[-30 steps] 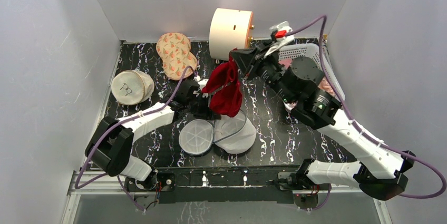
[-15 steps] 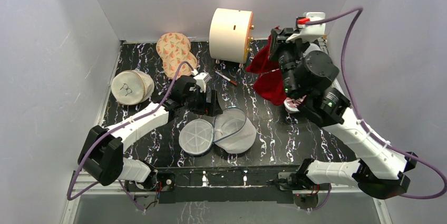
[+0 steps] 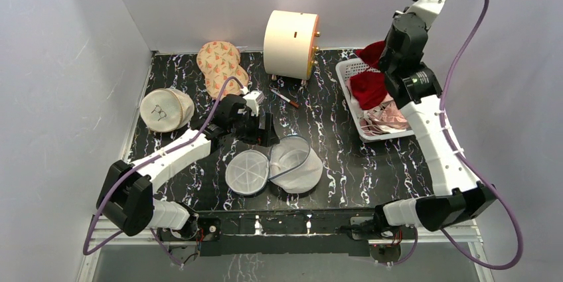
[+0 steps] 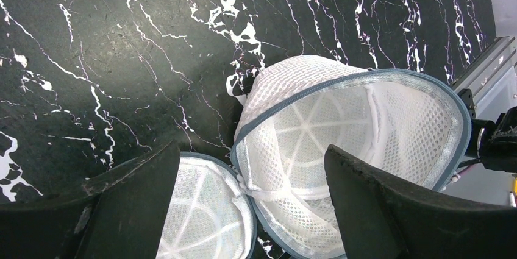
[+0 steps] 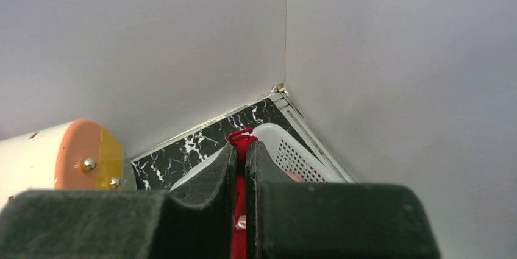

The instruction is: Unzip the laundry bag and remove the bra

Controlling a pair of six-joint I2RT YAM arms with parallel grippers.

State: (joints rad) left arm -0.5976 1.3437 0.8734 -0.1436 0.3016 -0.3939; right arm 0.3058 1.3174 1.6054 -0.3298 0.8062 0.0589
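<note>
My right gripper lowers the dangling red garment to the basket's corner by the cream drum point(image 3: 350, 68) point(image 5: 183, 181) below next, and releases the strap inside.
The laundry bag point(image 3: 297, 166) lies unzipped near the table's front, its round lid point(image 3: 247, 172) flopped open to the left. In the left wrist view the bag point(image 4: 366, 131) is empty inside. My left gripper point(image 3: 264, 129) hovers just behind it, open and empty, with its fingers point(image 4: 253, 149) either side of the hinge. My right gripper point(image 3: 384, 56) is raised over the white basket point(image 3: 346, 76) and shut on a red garment point(image 3: 368, 86), pinching its thin strap point(image 5: 239, 138). The garment hangs down into the basket. A shiny rose-pink satin bra point(image 3: 385, 119) lies in the basket.
A cream drum with an orange end point(image 3: 290, 43) stands at the back centre. An orange patterned pouch point(image 3: 220, 66) and a cream round pouch point(image 3: 164, 109) lie at the back left. A small pen-like thing point(image 3: 284, 98) lies mid-table. Grey walls close in on both sides.
My right gripper carried the red garment right, to over the basket. My left gripper opened wider and stays open by the bag.
</note>
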